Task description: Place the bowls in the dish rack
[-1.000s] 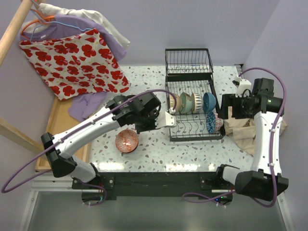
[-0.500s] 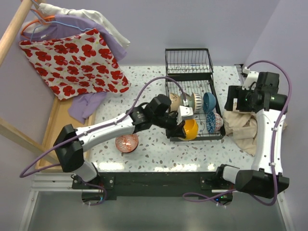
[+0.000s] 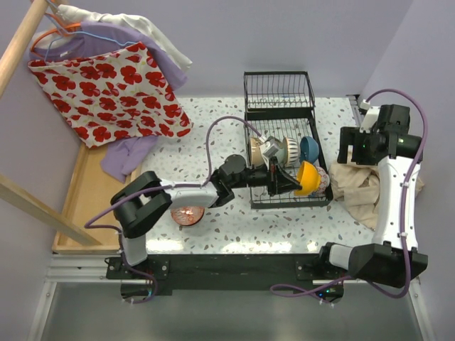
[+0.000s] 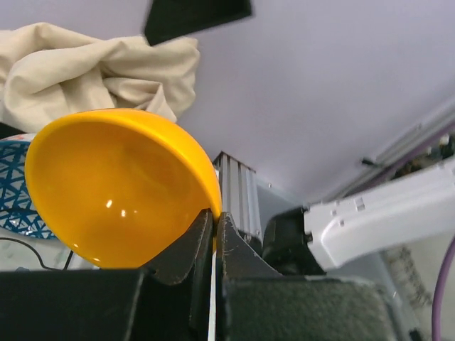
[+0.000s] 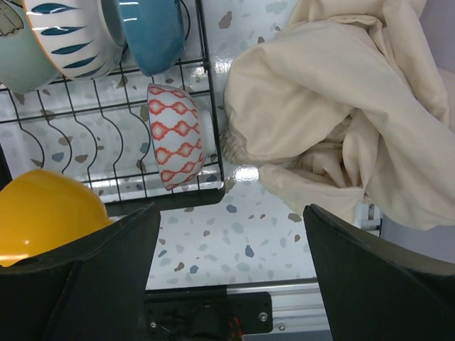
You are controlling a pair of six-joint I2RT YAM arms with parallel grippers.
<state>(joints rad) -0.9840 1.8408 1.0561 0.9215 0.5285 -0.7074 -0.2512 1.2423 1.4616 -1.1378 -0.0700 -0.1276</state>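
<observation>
The orange-yellow bowl needs to go slightly outward with my left gripper next, then down to the empty wire slot beside the red-white patterned bowl, where I need to release it.
My left gripper [image 3: 297, 183] is shut on the rim of the orange-yellow bowl [image 3: 308, 177], holding it tilted over the front right part of the black wire dish rack [image 3: 284, 204]. In the left wrist view the jaws [image 4: 215, 226] pinch the bowl's [image 4: 114, 185] edge, with a blue-white patterned bowl [image 4: 15, 195] behind it. Cream [image 3: 257, 150], pale [image 3: 288, 150] and blue [image 3: 309, 148] bowls stand on edge in the rack. A red-white patterned bowl [image 5: 176, 138] stands at the rack's right end. A reddish-brown bowl [image 3: 188, 213] sits on the table. My right gripper [image 5: 231, 277] is open beside the rack, holding nothing.
A crumpled beige cloth [image 3: 355, 188] lies right of the rack, under the right arm. A wooden tray [image 3: 84, 186] lies along the table's left edge, with hung clothes [image 3: 106, 82] above it. The rack's taller basket section [image 3: 279, 89] is at the back.
The left arm has stretched further right over the rack, carrying the orange-yellow bowl from the rack's front left part toward its right end. The right arm has stayed nearly still.
</observation>
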